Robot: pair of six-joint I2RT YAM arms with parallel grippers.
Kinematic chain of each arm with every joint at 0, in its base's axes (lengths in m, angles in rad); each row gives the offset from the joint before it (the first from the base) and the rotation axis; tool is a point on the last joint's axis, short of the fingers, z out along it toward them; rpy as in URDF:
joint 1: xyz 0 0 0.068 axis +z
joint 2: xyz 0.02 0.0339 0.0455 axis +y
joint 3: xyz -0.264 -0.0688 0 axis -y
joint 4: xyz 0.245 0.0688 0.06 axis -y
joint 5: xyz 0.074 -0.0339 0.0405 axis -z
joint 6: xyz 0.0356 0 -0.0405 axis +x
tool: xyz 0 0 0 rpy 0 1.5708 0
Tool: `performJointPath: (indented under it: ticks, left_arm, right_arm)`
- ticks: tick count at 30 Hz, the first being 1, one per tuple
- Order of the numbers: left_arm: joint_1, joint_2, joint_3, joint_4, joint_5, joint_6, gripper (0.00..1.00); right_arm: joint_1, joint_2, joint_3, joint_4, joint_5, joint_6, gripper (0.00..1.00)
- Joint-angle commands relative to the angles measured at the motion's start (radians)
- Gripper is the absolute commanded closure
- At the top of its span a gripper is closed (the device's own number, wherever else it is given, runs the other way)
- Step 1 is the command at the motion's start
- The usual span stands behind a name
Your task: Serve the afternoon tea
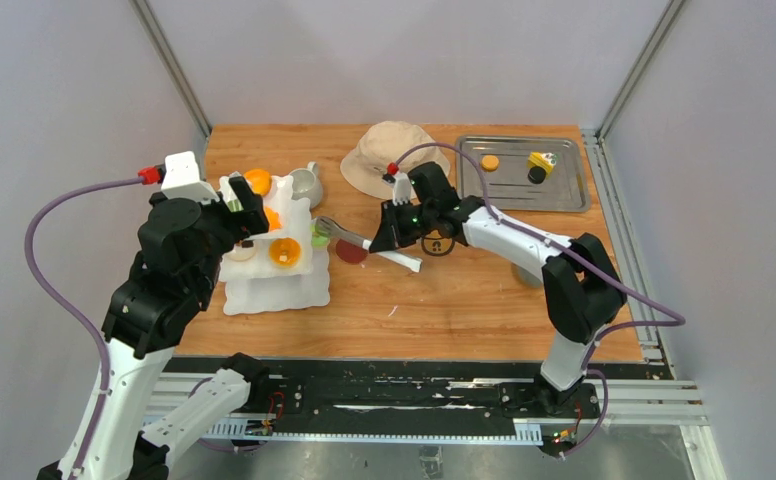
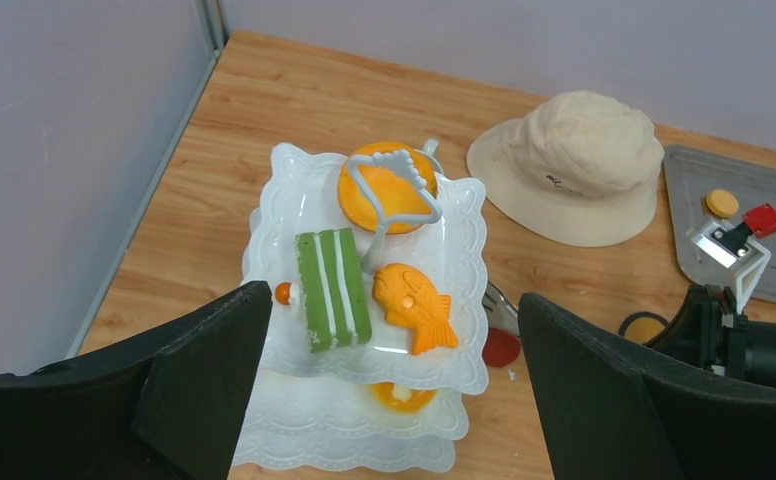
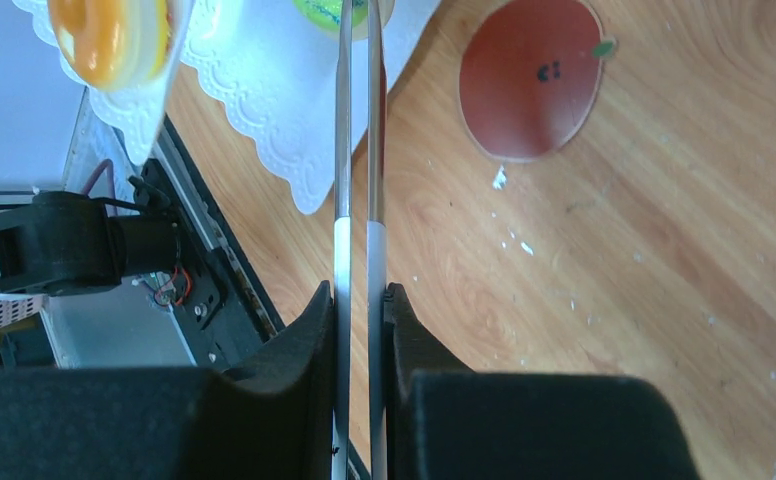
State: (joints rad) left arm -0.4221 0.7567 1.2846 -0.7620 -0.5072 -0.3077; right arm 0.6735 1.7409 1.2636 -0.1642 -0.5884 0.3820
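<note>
I will bring my right gripper down and to the left in the top view, to the stand's bottom level [image 1: 320, 262] [image 3: 274, 95], and open the tongs where the green pastry has room.
The white wavy-edged three-tier stand [image 1: 264, 290] stands at the left of the table. Its top tier [image 2: 459, 260] carries a green striped cake [image 2: 332, 288], an orange fish pastry [image 2: 414, 308] and a round orange pastry [image 2: 389, 190]. An orange ring pastry [image 1: 285, 252] lies on a lower tier. My left gripper [image 2: 389, 330] hovers open above the stand, holding nothing. My right gripper [image 3: 361, 300] is shut on long metal tongs [image 3: 356, 150]. The tong tips reach a green pastry [image 1: 320, 232] at the stand's right edge. A white mug [image 1: 307, 183] stands behind the stand.
A beige bucket hat [image 1: 396, 155] lies at the back centre. To the back right, a metal tray [image 1: 564, 190] holds an orange pastry [image 1: 490, 162], a yellow piece and a round black one [image 1: 539, 163]. A red round coaster [image 1: 351, 252] lies under the tongs.
</note>
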Motion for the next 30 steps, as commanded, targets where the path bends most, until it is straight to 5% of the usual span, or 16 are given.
performJointPath:
  ticks: [1,30]
  left_arm:
    - [-0.007,-0.006,0.028,-0.002,-0.025,-0.006,0.02]
    - [-0.006,0.014,0.032,-0.008,-0.044,0.004,0.02]
  right_arm:
    - [0.029,0.064,0.085,0.08,-0.056,0.032,0.99]
    - [0.139,0.432,0.408,0.18,-0.103,0.111,0.99]
